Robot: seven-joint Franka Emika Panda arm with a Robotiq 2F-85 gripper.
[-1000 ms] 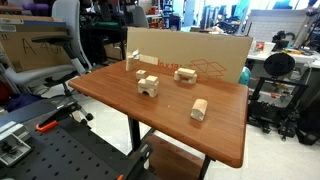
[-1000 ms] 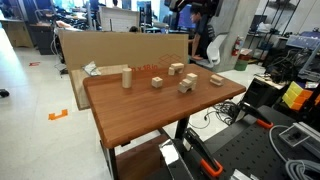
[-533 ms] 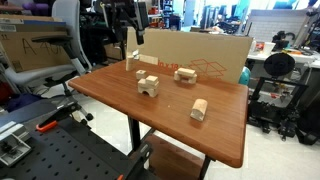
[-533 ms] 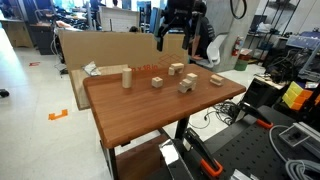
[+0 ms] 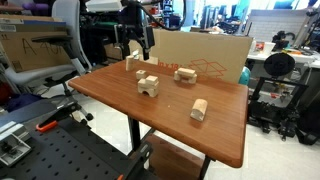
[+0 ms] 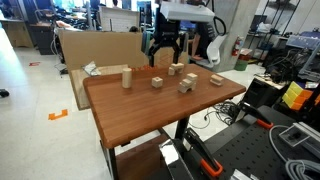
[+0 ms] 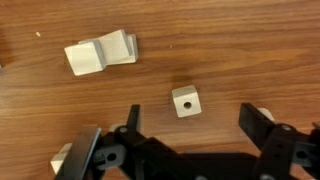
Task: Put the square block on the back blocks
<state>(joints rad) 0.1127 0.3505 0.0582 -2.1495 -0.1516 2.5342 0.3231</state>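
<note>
The gripper goes down around the square block next and closes on its sides, since the block is between my open fingers but still below them.
The square block (image 7: 185,101) is a small pale cube with a hole in its top. It lies on the table, centred between my fingers in the wrist view. It also shows in both exterior views (image 5: 140,72) (image 6: 157,82). My gripper (image 7: 189,110) is open and empty. It hangs above the cube without touching it, as both exterior views show (image 5: 135,47) (image 6: 165,47). The back blocks (image 5: 186,74) (image 6: 176,69) are a low wide wooden set near the cardboard, apart from the gripper.
An arch block (image 5: 148,86) (image 6: 186,84), a tall upright block (image 6: 127,78) and an oblong block (image 5: 199,109) (image 6: 215,79) stand on the brown table (image 5: 110,100). A cardboard sheet (image 5: 200,50) lines the back edge. Another pale wooden piece (image 7: 100,54) lies beyond the cube.
The arm has swung in over the table and come down. The gripper now hangs above the square block. The blocks have not moved.
</note>
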